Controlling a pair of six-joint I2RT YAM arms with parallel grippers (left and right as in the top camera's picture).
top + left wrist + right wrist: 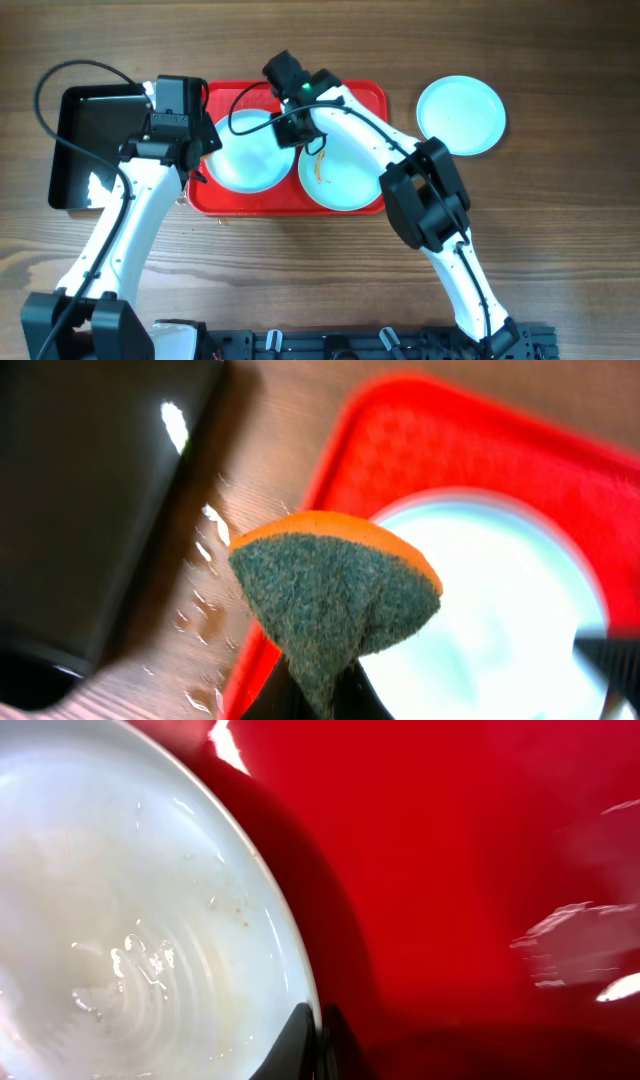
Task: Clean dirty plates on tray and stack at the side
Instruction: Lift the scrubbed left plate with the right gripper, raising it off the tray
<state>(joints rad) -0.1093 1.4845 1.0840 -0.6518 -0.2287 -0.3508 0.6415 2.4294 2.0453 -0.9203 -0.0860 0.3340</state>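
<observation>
The robot will raise its right gripper, then carry the plate across and down onto the third plate [461, 115], because that plate lies to the gripper's right in the overhead view.
The red tray [370, 100] holds two plates. The left plate [245, 160] is pale and wet. The right plate [345, 180] has thin orange-brown smears. A third plate [461, 115] lies on the table to the right of the tray. My right gripper [290, 130] is shut on the left plate's rim [150, 920], pinching it [318, 1042] over the tray floor [450, 870]. My left gripper [320, 695] is shut on an orange sponge with a green scouring face [335, 595], held over the tray's left edge [330, 470] beside that plate [500, 610].
A black rectangular pan [95, 140] stands left of the tray and also shows in the left wrist view [90, 490]. Water drops lie on the wood between the pan and the tray [205, 600]. The right arm reaches across the tray over the smeared plate.
</observation>
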